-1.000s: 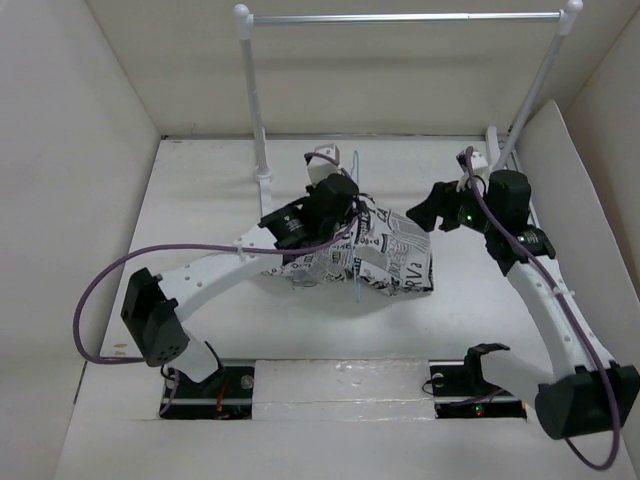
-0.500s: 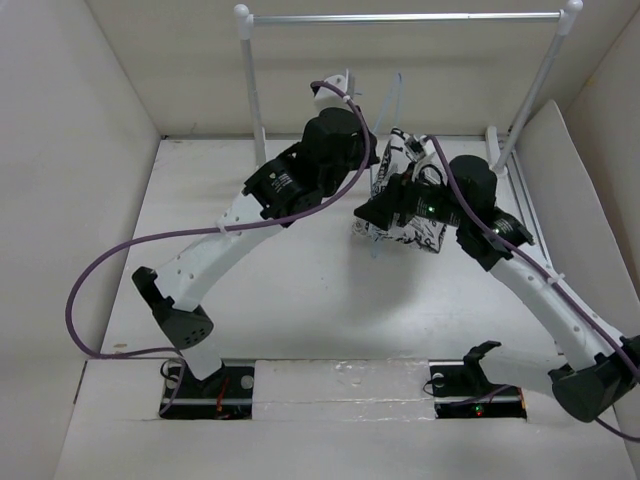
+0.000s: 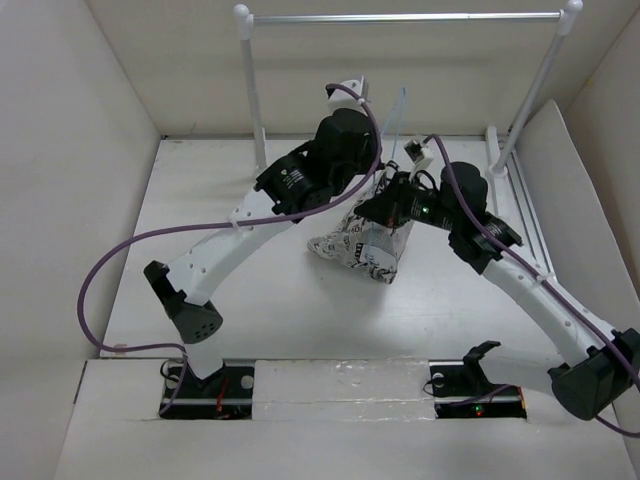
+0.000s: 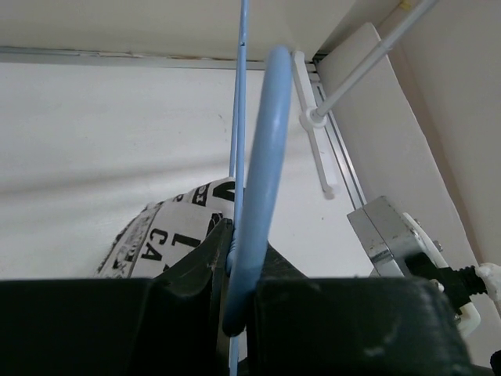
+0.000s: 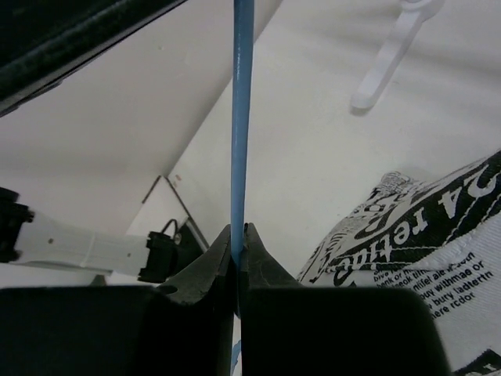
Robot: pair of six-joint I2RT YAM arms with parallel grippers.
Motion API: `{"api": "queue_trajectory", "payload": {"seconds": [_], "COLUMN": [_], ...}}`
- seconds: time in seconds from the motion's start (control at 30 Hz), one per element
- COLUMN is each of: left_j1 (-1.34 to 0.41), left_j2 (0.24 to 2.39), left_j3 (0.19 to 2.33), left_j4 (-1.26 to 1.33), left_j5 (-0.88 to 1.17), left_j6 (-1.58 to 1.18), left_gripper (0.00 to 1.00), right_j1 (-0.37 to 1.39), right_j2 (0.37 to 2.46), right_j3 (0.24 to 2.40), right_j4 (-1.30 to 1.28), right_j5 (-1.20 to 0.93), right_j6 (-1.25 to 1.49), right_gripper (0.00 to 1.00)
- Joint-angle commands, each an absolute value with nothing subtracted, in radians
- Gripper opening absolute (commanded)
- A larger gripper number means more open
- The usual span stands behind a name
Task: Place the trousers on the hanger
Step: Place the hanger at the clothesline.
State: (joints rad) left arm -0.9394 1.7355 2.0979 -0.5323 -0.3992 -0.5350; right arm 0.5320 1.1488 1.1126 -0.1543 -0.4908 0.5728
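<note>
My right gripper moves up and outward to the silver bar (image 3: pixel 486 17) next, to hang the hanger's hook there and release the hanger's wire.
The pale blue hanger (image 3: pixel 399 120) stands upright above the table's middle, held between both arms. My left gripper (image 4: pixel 244 249) is shut on the hanger's thick curved hook (image 4: pixel 262 149). My right gripper (image 5: pixel 238 233) is shut on a thin straight wire of the hanger (image 5: pixel 242 110). The trousers (image 3: pixel 365 245), white with black newspaper print, hang bunched below the two grippers, clear above the table. They also show in the left wrist view as the trousers (image 4: pixel 176 223) and in the right wrist view as the trousers (image 5: pixel 423 235). How the fabric sits on the hanger's bar is hidden.
A silver rail (image 3: pixel 400 17) on white posts (image 3: pixel 252 90) spans the back of the table. Its right post (image 3: pixel 538 85) slants down to a foot near the right wall. White walls (image 3: pixel 70 150) close in the table on three sides.
My right gripper has shut on the hanger wire. My left arm has lifted the hanger, and the trousers have come up with it into a hanging bunch.
</note>
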Motion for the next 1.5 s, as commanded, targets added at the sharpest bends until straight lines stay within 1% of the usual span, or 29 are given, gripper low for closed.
{"api": "queue_trajectory", "payload": {"seconds": [0.0,0.07,0.13,0.17,0.2,0.23,0.27,0.3,0.33,0.37,0.4,0.47,0.57,0.67,0.73,0.77,1.0,1.1,1.47], "left_j1": [-0.913,-0.913,-0.904,-0.904,-0.904,-0.904,-0.904,-0.904,-0.904,-0.876,-0.862,-0.838,-0.819,-0.799,-0.799,-0.799,-0.799,-0.799,-0.799], "left_j2": [1.732,1.758,1.784,1.784,1.784,1.781,1.763,1.753,1.743,1.723,1.712,1.68,1.613,1.533,1.482,1.47,1.358,1.306,1.238], "left_j3": [2.169,2.201,2.267,2.267,2.279,2.278,2.278,2.275,2.275,2.278,2.281,2.284,2.264,2.188,2.088,2.088,1.742,1.63,1.454], "left_j4": [-0.437,-0.44,-0.463,-0.463,-0.457,-0.451,-0.443,-0.425,-0.417,-0.413,-0.402,-0.397,-0.391,-0.367,-0.364,-0.364,-0.336,-0.31,-0.305], "left_j5": [-0.376,-0.377,-0.37,-0.37,-0.355,-0.348,-0.347,-0.345,-0.339,-0.325,-0.284,-0.259,-0.27,-0.275,-0.281,-0.278,-0.233,-0.221,-0.207], "left_j6": [-0.535,-0.523,-0.519,-0.518,-0.509,-0.502,-0.497,-0.485,-0.479,-0.476,-0.479,-0.482,-0.474,-0.482,-0.492,-0.495,-0.564,-0.584,-0.626], "left_gripper": [0.0,0.0,0.0,0.0,0.13,0.23,0.47,0.55,0.61,0.7,0.84,0.91,0.93,0.94,0.93,0.93,0.91,0.91,0.92], "right_j1": [0.52,0.496,0.495,0.495,0.486,0.473,0.46,0.434,0.422,0.41,0.39,0.371,0.33,0.266,0.204,0.186,0.062,0.02,-0.067], "right_j2": [1.138,1.169,1.196,1.197,1.209,1.215,1.221,1.233,1.239,1.25,1.271,1.288,1.321,1.357,1.406,1.426,1.598,1.652,1.836], "right_j3": [1.143,1.167,1.204,1.204,1.221,1.227,1.235,1.255,1.267,1.29,1.334,1.38,1.46,1.532,1.578,1.597,1.747,1.787,1.899], "right_j4": [0.08,0.146,0.144,0.144,0.161,0.176,0.187,0.199,0.218,0.213,0.19,0.172,0.152,0.14,0.161,0.175,0.222,0.226,0.264], "right_j5": [-0.609,-0.643,-0.673,-0.673,-0.684,-0.696,-0.707,-0.736,-0.748,-0.759,-0.778,-0.785,-0.799,-0.808,-0.821,-0.83,-0.891,-0.888,-0.865], "right_j6": [0.652,0.701,0.725,0.726,0.738,0.755,0.79,0.81,0.825,0.839,0.836,0.828,0.825,0.83,0.854,0.868,0.93,0.94,0.986], "right_gripper": [0.0,0.0,0.0,0.0,0.0,0.0,0.0,0.0,0.0,0.0,0.0,0.0,0.0,0.0,0.0,0.0,0.0,0.0,0.0]}}
